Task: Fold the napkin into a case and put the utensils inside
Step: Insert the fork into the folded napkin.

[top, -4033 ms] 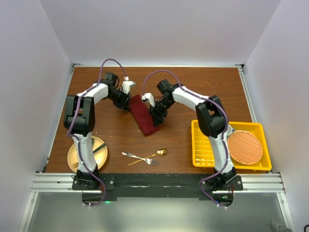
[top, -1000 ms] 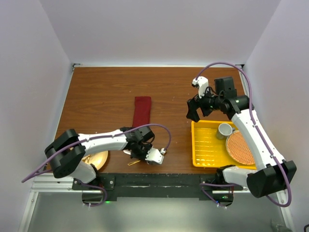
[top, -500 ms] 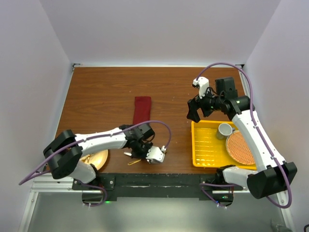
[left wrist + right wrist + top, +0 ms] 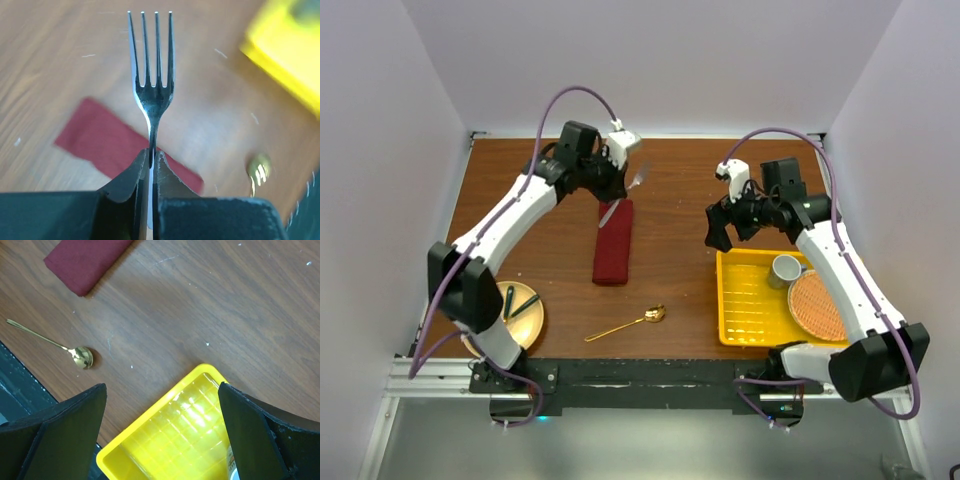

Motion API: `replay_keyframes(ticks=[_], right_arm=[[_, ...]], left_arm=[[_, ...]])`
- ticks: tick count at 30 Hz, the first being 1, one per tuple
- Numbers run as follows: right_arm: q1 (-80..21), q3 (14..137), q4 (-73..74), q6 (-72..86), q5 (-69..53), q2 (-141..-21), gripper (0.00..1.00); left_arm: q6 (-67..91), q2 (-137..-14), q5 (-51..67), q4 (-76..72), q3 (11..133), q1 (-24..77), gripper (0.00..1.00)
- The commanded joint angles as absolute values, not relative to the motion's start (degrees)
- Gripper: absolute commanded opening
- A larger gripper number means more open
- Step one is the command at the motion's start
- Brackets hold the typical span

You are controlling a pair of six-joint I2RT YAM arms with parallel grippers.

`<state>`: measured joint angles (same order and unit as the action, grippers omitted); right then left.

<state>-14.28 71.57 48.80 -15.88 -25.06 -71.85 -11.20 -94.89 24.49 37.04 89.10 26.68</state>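
Note:
My left gripper will next move down and back, turn, and release the silver fork lengthwise on the napkin's far half [image 4: 607, 233], as the fork hangs slanted across the napkin.
The maroon napkin [image 4: 613, 243] lies folded as a narrow strip on the table; it also shows in the left wrist view [image 4: 107, 142] and the right wrist view [image 4: 85, 260]. My left gripper [image 4: 618, 190] is shut on the silver fork [image 4: 638, 178] above the strip's far end. In the left wrist view the jaws [image 4: 151, 155] pinch the fork [image 4: 152, 75] at its neck, tines pointing away. The gold spoon [image 4: 630, 322] lies on the table near the front edge, also in the right wrist view [image 4: 55, 346]. My right gripper [image 4: 723, 228] is open and empty above the tray's far left corner [image 4: 162, 435].
A yellow tray [image 4: 745, 300] at the right holds a round orange mat [image 4: 823, 303] and a metal cup [image 4: 785, 268]. A gold plate [image 4: 490, 320] with dark green-handled cutlery [image 4: 523, 306] sits at the front left. The tray's corner shows in the right wrist view [image 4: 195, 385].
My left arm has swung from the front edge to above the napkin's far end with the fork in its jaws. The spoon lies alone now. The right arm has moved up from the napkin to above the tray.

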Motion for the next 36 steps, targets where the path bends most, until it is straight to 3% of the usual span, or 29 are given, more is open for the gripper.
replay_keyframes(ticks=[1,11,36], right_arm=[[-14.06,74.00,47.29,-14.50,-25.84,-73.04,0.98],[-14.15,74.71,47.02,-14.50,-24.79,-75.32,0.98],[-14.06,76.99,46.14,-14.77,-24.08,-80.77,0.98]], left_arm=[[10.33,-101.15,12.70,30.51,93.25,24.09,0.00],[21.97,-113.11,3.52,27.34,98.36,21.27,0.00],[23.38,-110.04,3.25,21.27,79.99,21.01,0.00]])
